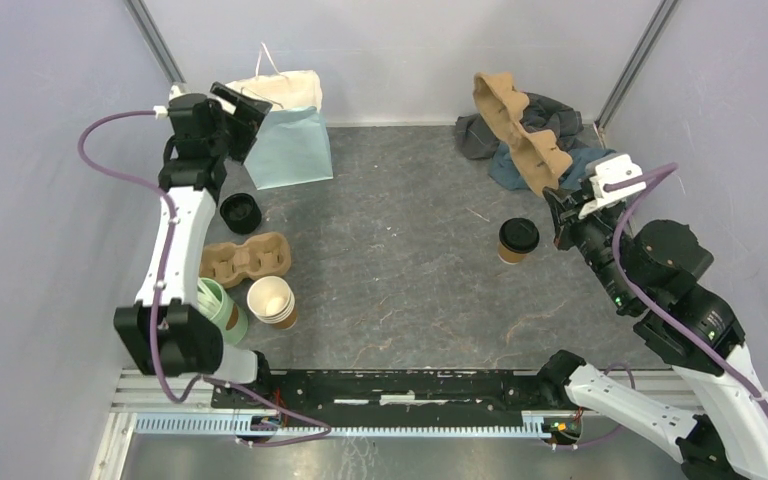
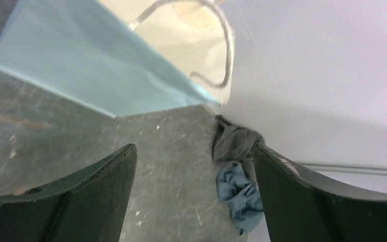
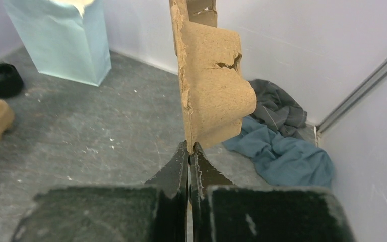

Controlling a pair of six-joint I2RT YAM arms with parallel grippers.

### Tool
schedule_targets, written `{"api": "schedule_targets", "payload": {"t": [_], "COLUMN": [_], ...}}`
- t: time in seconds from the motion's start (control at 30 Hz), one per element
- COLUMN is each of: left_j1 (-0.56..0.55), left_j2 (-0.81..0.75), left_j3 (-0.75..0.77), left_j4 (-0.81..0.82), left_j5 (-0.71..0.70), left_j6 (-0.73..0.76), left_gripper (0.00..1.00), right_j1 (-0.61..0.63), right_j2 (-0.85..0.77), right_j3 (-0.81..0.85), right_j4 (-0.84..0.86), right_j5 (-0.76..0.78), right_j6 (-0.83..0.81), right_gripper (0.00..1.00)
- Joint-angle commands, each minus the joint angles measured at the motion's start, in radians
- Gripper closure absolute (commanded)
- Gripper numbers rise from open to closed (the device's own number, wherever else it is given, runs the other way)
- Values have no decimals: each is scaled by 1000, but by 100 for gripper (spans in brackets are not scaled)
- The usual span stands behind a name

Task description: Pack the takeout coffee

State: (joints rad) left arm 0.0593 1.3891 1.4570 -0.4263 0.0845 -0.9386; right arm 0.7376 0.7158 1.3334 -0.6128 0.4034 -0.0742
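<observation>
The bag's near cord handle should get between the fingers of my left gripper, so my left gripper should first move outward and toward that loop.
The takeout coffee (image 1: 518, 239), a brown paper cup with a black lid, stands on the grey mat right of centre. My right gripper (image 1: 560, 202) is just to its right, shut on the lower edge of a brown pulp cup carrier (image 1: 516, 128) that it holds up on end. In the right wrist view the right gripper (image 3: 190, 147) pinches that cup carrier (image 3: 214, 85) between closed fingers. My left gripper (image 1: 243, 112) is at the back left beside the pale blue paper bag (image 1: 293, 140). The left gripper (image 2: 194, 151) stands open with nothing between its fingers, and the bag (image 2: 75, 60) lies ahead.
A second pulp carrier (image 1: 247, 257) lies at the left, with a short stack of black lids (image 1: 241, 212) behind it. A stack of lidless cups (image 1: 272, 300) and a pale green cup of sticks (image 1: 222, 310) sit in front. Crumpled grey and blue cloths (image 1: 520, 150) lie at the back right.
</observation>
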Motion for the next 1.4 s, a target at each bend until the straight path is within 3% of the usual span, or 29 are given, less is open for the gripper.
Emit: {"api": "schedule_targets", "payload": {"t": [0.0, 0.07, 0.23, 0.57, 0.77, 0.9, 1.13, 1.37], "left_j1": [2, 3, 3, -13, -46, -100, -189, -338], "left_j2": [103, 163, 275, 373, 363, 314, 172, -37], "left_j3": [51, 92, 152, 227, 209, 182, 8, -220], "left_j4": [301, 332, 380, 466, 505, 460, 484, 445], "left_j5": [13, 17, -12, -11, 113, 159, 219, 169], "left_j6": [-99, -128, -203, -330, -422, -438, -507, -517], "left_gripper": [5, 1, 4, 56, 80, 85, 86, 88], "right_j1": [1, 2, 1, 1, 0, 2, 1, 1], "right_j2": [9, -1, -14, -47, -55, -53, -44, 26], "right_j3": [13, -8, -23, -33, -39, -29, -1, 65], "right_j4": [-62, -54, -47, -48, -69, -93, -164, -302], "right_j5": [48, 48, 28, 38, 65, 85, 77, -23], "right_j6": [-64, -68, -80, -101, -95, -68, 15, 179], "right_gripper": [100, 100, 100, 100, 100, 100, 100, 100]}}
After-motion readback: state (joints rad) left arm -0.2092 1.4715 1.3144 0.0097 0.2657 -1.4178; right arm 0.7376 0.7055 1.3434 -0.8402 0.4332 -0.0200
